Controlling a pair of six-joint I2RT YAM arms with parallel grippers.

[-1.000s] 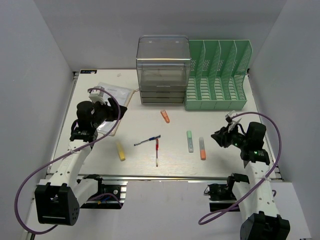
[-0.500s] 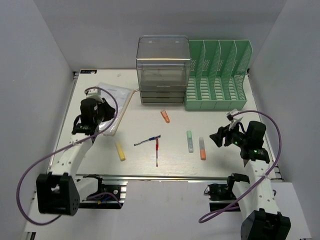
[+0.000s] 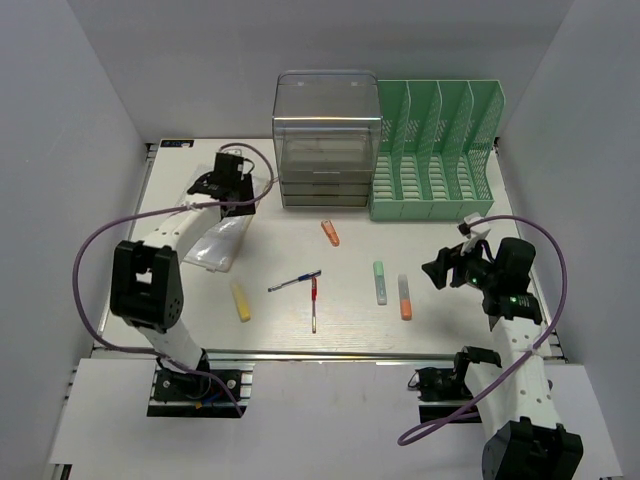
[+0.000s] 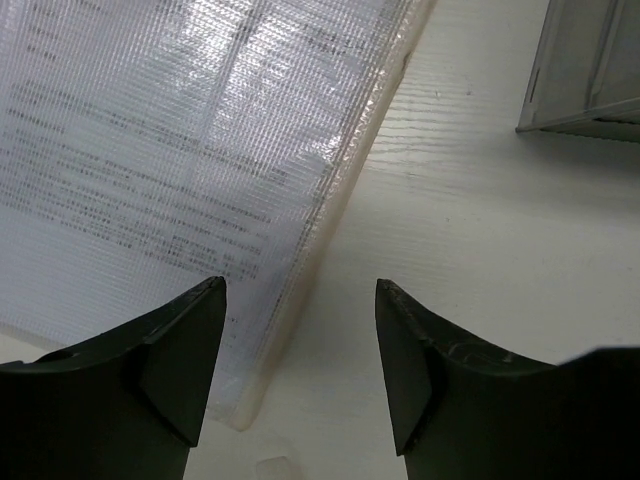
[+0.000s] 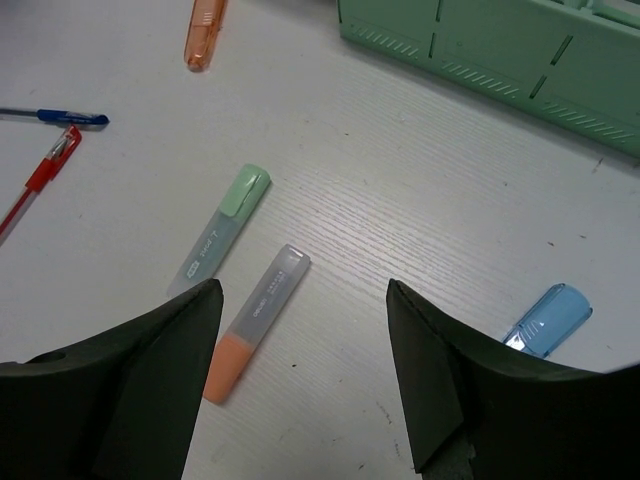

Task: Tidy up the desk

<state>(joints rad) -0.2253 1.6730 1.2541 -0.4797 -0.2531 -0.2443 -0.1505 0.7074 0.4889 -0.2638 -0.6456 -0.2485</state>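
Note:
The sleeve's edge already runs between my left gripper's open fingers, so my left gripper will next move down onto the clear document sleeve's long edge facing the drawer unit [image 4: 301, 283].
The desk [image 3: 280, 240] is an off-white tabletop with pens and highlighters scattered on it. A clear document sleeve [image 3: 218, 242] lies at the back left. My left gripper [image 3: 232, 190] hangs open over the sleeve's right edge [image 4: 330, 190], with nothing between its fingers [image 4: 300, 300]. My right gripper [image 3: 440, 270] is open and empty above the desk's right side. In the right wrist view an orange highlighter [image 5: 255, 325] lies by the left finger, with a green highlighter [image 5: 220, 232] beyond it. A blue highlighter [image 5: 548, 318] lies to the right.
A clear drawer unit [image 3: 326, 140] and a green file rack [image 3: 435, 150] stand along the back. A second orange highlighter [image 3: 331, 233], a yellow highlighter [image 3: 241, 300], a blue pen [image 3: 294, 282] and a red pen [image 3: 313, 303] lie mid-desk.
The left arm has swung from the left side toward the back, and its gripper now sits near the drawer unit. The right gripper has barely moved and its jaws have widened.

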